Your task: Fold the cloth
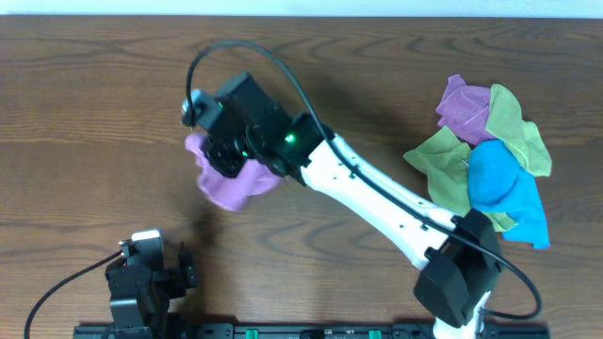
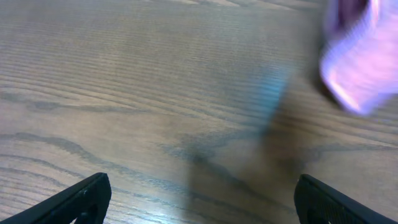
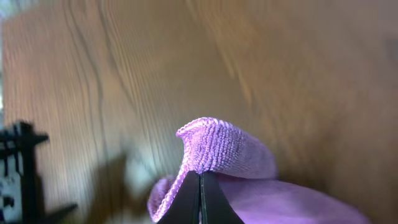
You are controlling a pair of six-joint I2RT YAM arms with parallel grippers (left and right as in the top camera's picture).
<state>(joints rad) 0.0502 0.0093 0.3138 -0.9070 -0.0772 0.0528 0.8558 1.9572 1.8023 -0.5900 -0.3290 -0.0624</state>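
Observation:
The cloth is hanging bunched, so my right gripper should next move down and toward the pile of cloths and let go of the fold on the bare wood short [image 1: 373,116] of it.
A purple cloth [image 1: 234,183] hangs bunched from my right gripper [image 1: 219,141] above the left middle of the wooden table. In the right wrist view the right gripper [image 3: 199,177] is shut on a fold of the purple cloth [image 3: 217,146], which drapes down below the fingers. The cloth also shows blurred at the top right of the left wrist view [image 2: 360,56]. My left gripper [image 1: 151,268] rests at the front left of the table, apart from the cloth. Its fingers [image 2: 199,199] are open and empty over bare wood.
A pile of cloths lies at the right of the table: a purple one [image 1: 464,105], green ones [image 1: 509,127] and a blue one [image 1: 504,188]. The right arm's base [image 1: 462,282] stands at the front right.

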